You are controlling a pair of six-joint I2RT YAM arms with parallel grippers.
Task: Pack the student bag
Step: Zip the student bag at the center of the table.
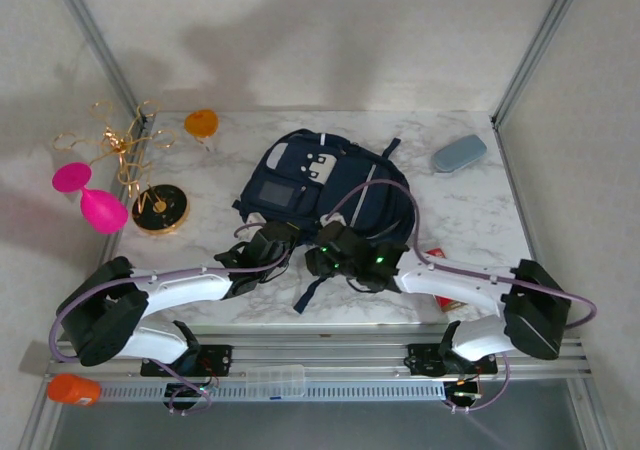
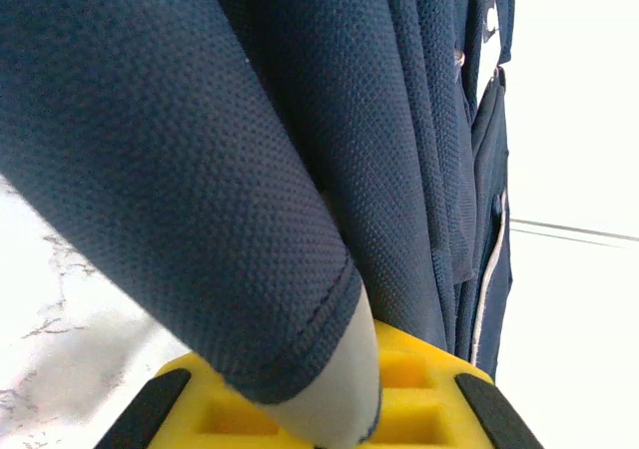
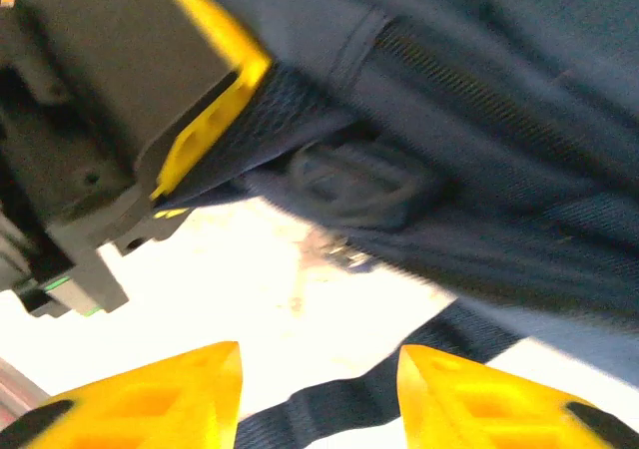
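Observation:
The left gripper draws the navy fold outward and away from the right gripper, toward the bag's grey patch, and releases it next, as both grippers crowd together.
The student bag (image 1: 320,185) lies flat at the middle of the marble table, navy with white trim and a grey patch. My left gripper (image 1: 268,246) is at its near left corner, and in the left wrist view my left gripper (image 2: 319,414) is shut on a fold of the bag's navy fabric (image 2: 250,170) with a grey lining edge. My right gripper (image 1: 335,258) is at the bag's near edge beside it. In the right wrist view my right gripper (image 3: 319,389) stands open with a dark strap (image 3: 399,389) lying on the table beneath the gap; the bag (image 3: 479,120) hangs above.
A grey-blue case (image 1: 458,152) lies at the far right. An orange object (image 1: 200,122), a gold wire stand (image 1: 120,145), a pink item (image 1: 88,196) and a black-and-gold disc (image 1: 160,208) sit at the left. A red item (image 1: 440,275) lies under the right arm.

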